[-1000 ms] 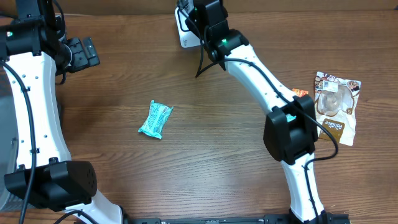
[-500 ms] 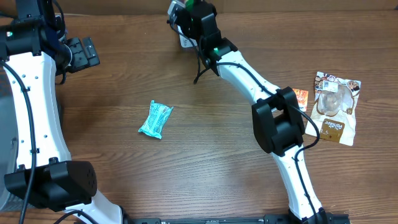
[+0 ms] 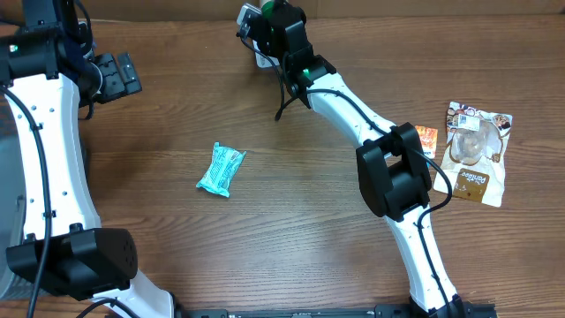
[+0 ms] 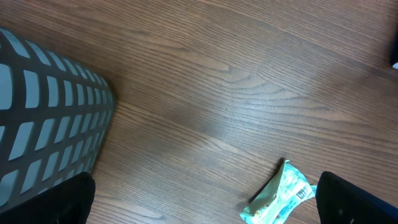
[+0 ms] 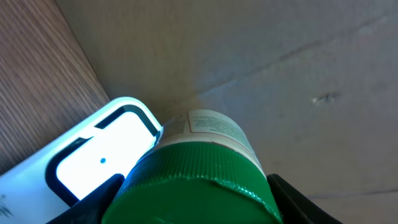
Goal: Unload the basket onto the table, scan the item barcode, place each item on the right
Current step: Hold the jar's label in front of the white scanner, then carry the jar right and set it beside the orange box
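My right gripper needs to move back and down next to release the bottle beside the orange packet, because the packet is to the gripper's right in the overhead view.
The item is a bottle with a green ribbed cap (image 5: 199, 180) and a white label (image 5: 214, 127). My right gripper (image 5: 196, 199) is shut on it, one finger on each side of the cap. It is held right beside the white scanner (image 5: 93, 162), whose window glows. From overhead, the right gripper (image 3: 265, 22) and green cap (image 3: 269, 7) sit at the table's far edge above the scanner (image 3: 262, 56). No barcode shows on the label. My left gripper (image 3: 119, 75) hangs open at the far left, with nothing between its fingers (image 4: 68, 202).
A teal snack packet (image 3: 221, 170) lies left of centre and also shows in the left wrist view (image 4: 280, 196). A brown pouch (image 3: 477, 152) and a small orange packet (image 3: 427, 139) lie at the right. A grey mesh basket (image 4: 43, 118) stands at the left.
The right arm swung left and back, bringing the bottle down toward the scanner, then barely moved for the last half second. The left arm has not moved.
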Available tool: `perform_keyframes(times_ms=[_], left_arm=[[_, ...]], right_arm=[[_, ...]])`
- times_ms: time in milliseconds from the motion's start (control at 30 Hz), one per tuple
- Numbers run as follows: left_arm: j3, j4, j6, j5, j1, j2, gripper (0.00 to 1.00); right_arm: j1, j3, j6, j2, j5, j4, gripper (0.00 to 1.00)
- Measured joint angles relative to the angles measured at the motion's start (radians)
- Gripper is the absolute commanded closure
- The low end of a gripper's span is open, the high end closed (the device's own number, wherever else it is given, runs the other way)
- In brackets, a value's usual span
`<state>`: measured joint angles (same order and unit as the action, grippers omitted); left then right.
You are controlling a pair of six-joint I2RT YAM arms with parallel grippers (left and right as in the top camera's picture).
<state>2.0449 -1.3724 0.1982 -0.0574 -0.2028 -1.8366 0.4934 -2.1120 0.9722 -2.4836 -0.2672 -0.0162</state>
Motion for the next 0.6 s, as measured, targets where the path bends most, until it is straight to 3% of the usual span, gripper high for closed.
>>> perform_keyframes(times_ms=[300, 600], left_arm=[[0.000, 0.000, 0.000, 0.000, 0.000, 0.000, 0.01], [0.000, 0.000, 0.000, 0.000, 0.000, 0.000, 0.00]], right_arm=[[-0.001, 0.003, -0.249, 0.056, 0.035, -0.174, 0.53], [-0.007, 0.005, -0.578, 0.418, 0.111, -0.558, 0.52]])
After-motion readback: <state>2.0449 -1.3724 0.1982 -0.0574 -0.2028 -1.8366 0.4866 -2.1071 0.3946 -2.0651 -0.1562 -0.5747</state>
